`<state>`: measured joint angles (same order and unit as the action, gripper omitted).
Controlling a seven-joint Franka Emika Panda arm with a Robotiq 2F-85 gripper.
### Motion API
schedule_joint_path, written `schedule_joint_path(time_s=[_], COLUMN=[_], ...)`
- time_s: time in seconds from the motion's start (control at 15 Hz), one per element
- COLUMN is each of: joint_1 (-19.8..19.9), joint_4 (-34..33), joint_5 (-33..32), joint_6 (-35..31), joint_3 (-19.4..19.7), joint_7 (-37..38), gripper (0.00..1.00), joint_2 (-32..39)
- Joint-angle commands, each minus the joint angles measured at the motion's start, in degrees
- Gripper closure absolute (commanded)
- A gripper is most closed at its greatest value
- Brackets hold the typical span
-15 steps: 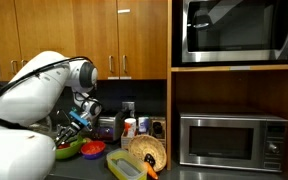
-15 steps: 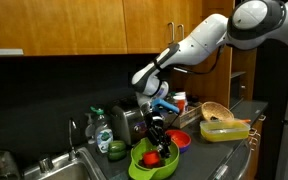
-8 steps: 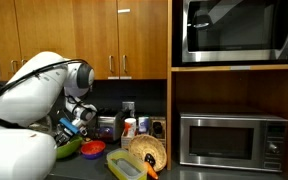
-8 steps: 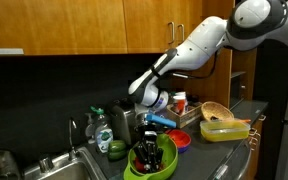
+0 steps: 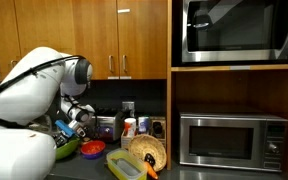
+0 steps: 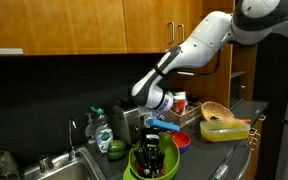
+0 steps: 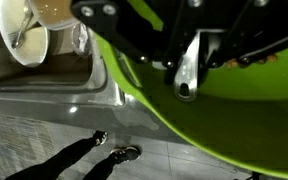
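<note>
The utensil's handle points toward the green bowl's rim by the counter's edge. Next I should pull my gripper back toward that rim, lift it a little and let go of the utensil.
My gripper (image 6: 152, 157) reaches down into a lime green bowl (image 6: 134, 168) at the counter's edge beside the sink. It shows in both exterior views, and my arm partly hides the bowl (image 5: 67, 147). In the wrist view the gripper (image 7: 187, 78) comes in from the top over the green bowl (image 7: 234, 115). Its black jaws stand close on either side of a narrow silver utensil handle (image 7: 187, 70) with a hole in its end. The bowl's contents are partly hidden by the gripper.
A red bowl (image 6: 180, 140), a yellow container (image 6: 224, 128) and a woven basket (image 6: 216, 110) stand beyond the green bowl. A toaster (image 6: 129, 122) is behind it. The steel sink (image 6: 39, 165) holds a white bowl with a fork in it. A microwave (image 5: 229, 140) sits further along.
My gripper has come down from just above the green bowl into it. The red thing seen in the bowl earlier is now partly hidden.
</note>
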<state>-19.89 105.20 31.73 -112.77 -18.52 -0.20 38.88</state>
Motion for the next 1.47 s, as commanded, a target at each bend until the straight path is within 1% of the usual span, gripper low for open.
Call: schedule_joint_path(time_s=[0.0,0.33,0.8,1.0,1.4], joint_1=[0.3,0.0,-0.7,-0.6,-0.9], joint_4=[8.8,16.2,23.2,25.3,27.7], joint_5=[2.2,3.0,2.5,2.6,2.4], joint_6=[-8.2,-16.9,-24.3,-26.0,-26.3], joint_3=[-0.6,-1.5,-3.1,-3.9,-4.8], joint_7=[-0.3,0.3,2.5,3.3,5.9], gripper=[0.95,0.95,0.95,0.95,0.95], joint_2=[-4.6,-9.5,-14.6,-16.2,-18.7])
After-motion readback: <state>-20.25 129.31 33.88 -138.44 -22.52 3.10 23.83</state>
